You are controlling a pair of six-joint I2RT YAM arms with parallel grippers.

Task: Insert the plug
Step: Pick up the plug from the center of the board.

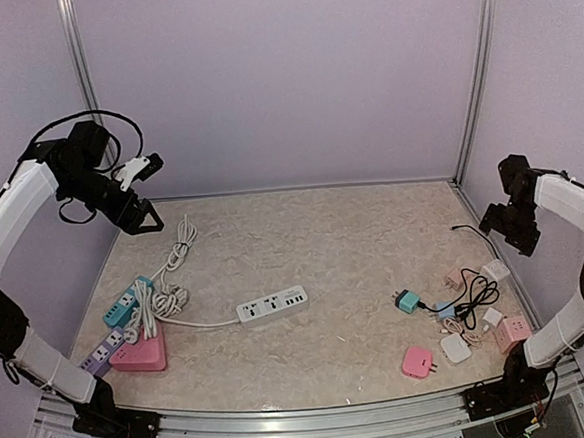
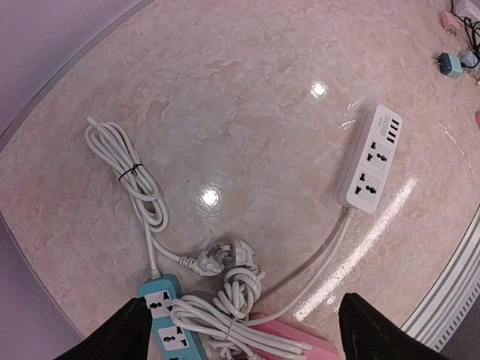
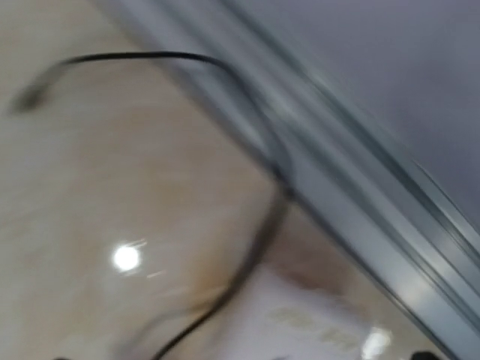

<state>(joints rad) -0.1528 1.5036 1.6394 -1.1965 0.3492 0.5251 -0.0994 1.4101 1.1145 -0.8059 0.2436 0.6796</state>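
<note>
My right gripper lowers next onto the white block (image 1: 495, 270) (image 3: 295, 321) between the black cable and the metal bar, since its open fingers still hang above that block.
A white power strip (image 1: 272, 306) (image 2: 370, 159) lies left of the table's middle, its cord running to a bundle at the left. Two white plugs (image 2: 225, 259) lie side by side on the table beside the coiled cords. My left gripper (image 1: 142, 217) (image 2: 244, 334) hangs open high above the left cords, nothing between its fingers. My right gripper (image 1: 508, 226) hovers open over the far right edge. Its wrist view is motion-blurred and shows a black cable (image 3: 255, 240), a white block (image 3: 300, 322), the table top and the metal rail along its edge.
At the left are a teal strip (image 1: 127, 301) (image 2: 171, 326), a pink strip (image 1: 138, 353), a purple strip (image 1: 101, 355) and a tied white cord (image 2: 127, 169). Several small adapters lie at the right, among them a teal one (image 1: 408, 300) and a pink one (image 1: 417, 361). A metal rail (image 3: 360, 187) borders the table.
</note>
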